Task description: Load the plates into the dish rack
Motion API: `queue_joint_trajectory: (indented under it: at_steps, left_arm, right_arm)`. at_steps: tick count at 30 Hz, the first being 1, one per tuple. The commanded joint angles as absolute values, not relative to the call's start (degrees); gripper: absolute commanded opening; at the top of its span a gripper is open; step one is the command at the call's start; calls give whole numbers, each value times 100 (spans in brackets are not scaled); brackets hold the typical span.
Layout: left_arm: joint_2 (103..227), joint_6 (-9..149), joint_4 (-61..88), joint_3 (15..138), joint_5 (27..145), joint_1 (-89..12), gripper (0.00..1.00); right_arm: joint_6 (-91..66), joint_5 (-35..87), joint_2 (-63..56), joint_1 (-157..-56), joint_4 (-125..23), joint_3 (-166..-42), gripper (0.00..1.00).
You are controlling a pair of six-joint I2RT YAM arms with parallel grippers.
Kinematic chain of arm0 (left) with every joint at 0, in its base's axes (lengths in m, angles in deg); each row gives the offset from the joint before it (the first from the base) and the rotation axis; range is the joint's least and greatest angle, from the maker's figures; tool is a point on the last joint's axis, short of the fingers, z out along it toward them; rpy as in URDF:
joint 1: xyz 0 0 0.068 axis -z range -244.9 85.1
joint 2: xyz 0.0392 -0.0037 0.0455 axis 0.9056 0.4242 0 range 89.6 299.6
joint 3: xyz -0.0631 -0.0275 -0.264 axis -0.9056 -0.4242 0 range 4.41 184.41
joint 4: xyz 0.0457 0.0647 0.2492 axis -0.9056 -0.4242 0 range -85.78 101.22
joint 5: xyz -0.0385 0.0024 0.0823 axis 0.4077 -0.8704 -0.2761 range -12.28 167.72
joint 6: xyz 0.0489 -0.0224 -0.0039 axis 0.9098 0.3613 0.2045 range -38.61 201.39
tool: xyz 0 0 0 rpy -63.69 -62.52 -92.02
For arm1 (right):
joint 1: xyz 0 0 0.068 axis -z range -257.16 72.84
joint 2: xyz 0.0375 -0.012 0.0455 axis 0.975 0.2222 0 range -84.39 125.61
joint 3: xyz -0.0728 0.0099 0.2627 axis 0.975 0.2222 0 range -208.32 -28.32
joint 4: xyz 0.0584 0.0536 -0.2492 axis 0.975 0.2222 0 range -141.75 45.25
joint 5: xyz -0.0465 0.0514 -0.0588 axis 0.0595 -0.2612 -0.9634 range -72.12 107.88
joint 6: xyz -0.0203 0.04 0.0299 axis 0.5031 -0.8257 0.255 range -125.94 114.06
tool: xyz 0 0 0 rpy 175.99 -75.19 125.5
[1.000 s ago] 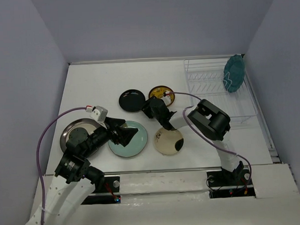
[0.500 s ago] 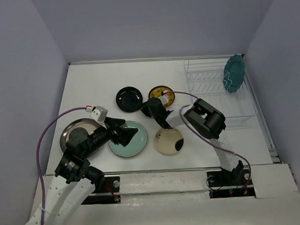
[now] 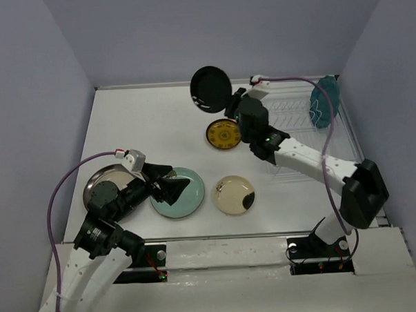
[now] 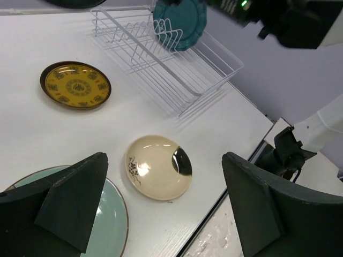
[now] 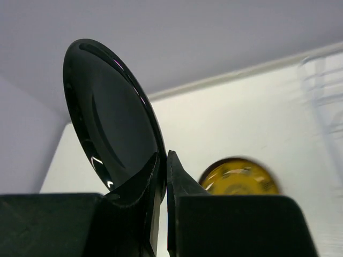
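Observation:
The robot's right gripper will next go to the right in the top view, then down into the rack's side nearest the yellow plate to release, because the slots there are empty.
My right gripper [image 3: 231,108] is shut on the rim of the small glossy black plate [image 3: 210,89] and holds it on edge, high above the back of the table; the pinch shows in the right wrist view [image 5: 165,160], with the black plate [image 5: 107,118] to its left. The teal scalloped plate [image 3: 324,101] stands in the white wire dish rack [image 3: 289,121] at the back right. The yellow plate [image 3: 224,134], cream plate [image 3: 235,194], pale aqua plate [image 3: 189,197] and grey metallic plate [image 3: 97,183] lie flat. My left gripper [image 3: 169,189] hangs open and empty over the aqua plate.
The left wrist view shows the rack [image 4: 161,59] with the teal plate [image 4: 179,21], the yellow plate [image 4: 75,85], the cream plate [image 4: 158,167] and the table's near edge [image 4: 236,176]. Purple-grey walls enclose the table.
My right gripper closed on the black plate on the table, then lifted it up and back, tilting it on edge. The left arm has hardly moved.

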State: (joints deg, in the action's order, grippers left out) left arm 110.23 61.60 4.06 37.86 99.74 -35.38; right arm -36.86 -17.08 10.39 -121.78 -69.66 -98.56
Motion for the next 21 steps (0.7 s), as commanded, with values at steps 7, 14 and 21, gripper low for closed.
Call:
queue_joint_trajectory:
  at_steps: [7,14,21]
  left_arm:
    - [10903,6205,603,3807,10013,-3449,99]
    - [10955,6196,603,3807,10004,-3458,99]
    - [10991,6196,595,3807,10013,-3458,99]
  right_arm:
    - [-1088,-3634,-336,-10626,-4639,-10162,7]
    - [-506,-3942,200,-10196,-4393,-10540,7]
    - [-709,-3679,771,-10019,-4305,-10680,7]
